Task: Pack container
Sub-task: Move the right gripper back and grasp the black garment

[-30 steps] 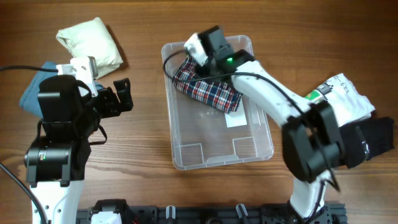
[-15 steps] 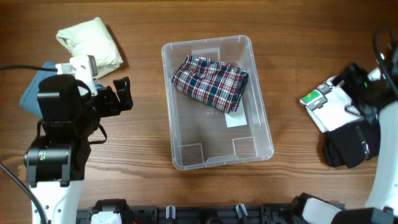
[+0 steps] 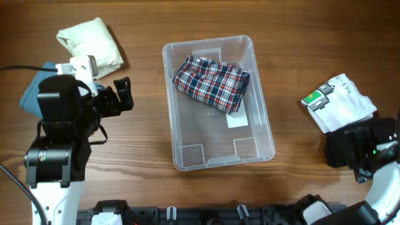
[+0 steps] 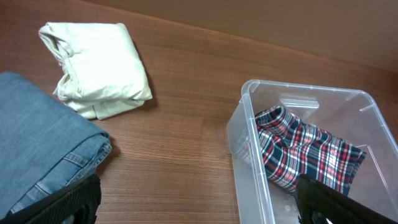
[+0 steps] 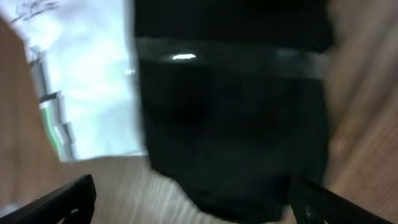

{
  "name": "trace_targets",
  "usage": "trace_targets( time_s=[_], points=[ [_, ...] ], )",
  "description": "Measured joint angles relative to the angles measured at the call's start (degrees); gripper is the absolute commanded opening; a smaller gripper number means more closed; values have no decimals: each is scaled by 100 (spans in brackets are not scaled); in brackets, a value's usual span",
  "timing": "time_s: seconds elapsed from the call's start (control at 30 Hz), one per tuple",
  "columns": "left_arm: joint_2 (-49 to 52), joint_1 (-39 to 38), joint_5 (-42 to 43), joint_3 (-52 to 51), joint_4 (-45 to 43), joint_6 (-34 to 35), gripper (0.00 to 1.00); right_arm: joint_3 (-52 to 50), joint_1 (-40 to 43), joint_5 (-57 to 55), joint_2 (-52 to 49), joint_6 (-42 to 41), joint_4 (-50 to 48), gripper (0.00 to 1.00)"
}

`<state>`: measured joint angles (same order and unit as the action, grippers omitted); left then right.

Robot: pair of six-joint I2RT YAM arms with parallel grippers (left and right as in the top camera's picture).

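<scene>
My right gripper lowers to the near end of the black garment (image 3: 340, 154) (image 5: 234, 191) next, then closes there, because that end still lies below the open fingers.
The clear container (image 3: 170, 100) stands mid-table with a folded plaid garment (image 3: 211, 84) lying in its far half; in the left wrist view the same garment (image 4: 305, 152) shows inside the container (image 4: 245, 134). My left gripper (image 4: 199, 208) is open and empty over bare wood, left of the container. The right wrist view is blurred. It shows my right gripper (image 5: 193, 208) open, its fingers wide apart just above a black garment (image 5: 230, 124) at the table's right edge, holding nothing.
A white printed garment (image 3: 340, 103) lies beside the black garment (image 3: 347, 147). At the far left are a cream garment (image 3: 94, 40) and folded blue jeans (image 3: 30, 95). The near half of the container floor carries only a white label (image 3: 237, 120).
My right gripper opened and let go of the plaid garment inside the container. It then swung out to the right, over the black garment. The left arm has not moved.
</scene>
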<state>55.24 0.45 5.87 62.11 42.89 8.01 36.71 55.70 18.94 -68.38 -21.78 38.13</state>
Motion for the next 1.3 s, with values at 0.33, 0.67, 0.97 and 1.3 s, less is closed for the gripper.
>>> trace_targets(
  time_s=[0.33,0.67,0.97,1.3],
  points=[
    [0,0,0,0,37,0,100,-1016,446,269,0,-74,-1735,100],
    [0,0,0,0,44,0,100,-1397,450,334,61,-450,-1845,100],
    [0,0,0,0,48,0,100,-1386,450,376,79,-590,-1849,93],
    [0,0,0,0,66,0,100,-1453,452,378,72,-691,-2393,4]
  ],
)
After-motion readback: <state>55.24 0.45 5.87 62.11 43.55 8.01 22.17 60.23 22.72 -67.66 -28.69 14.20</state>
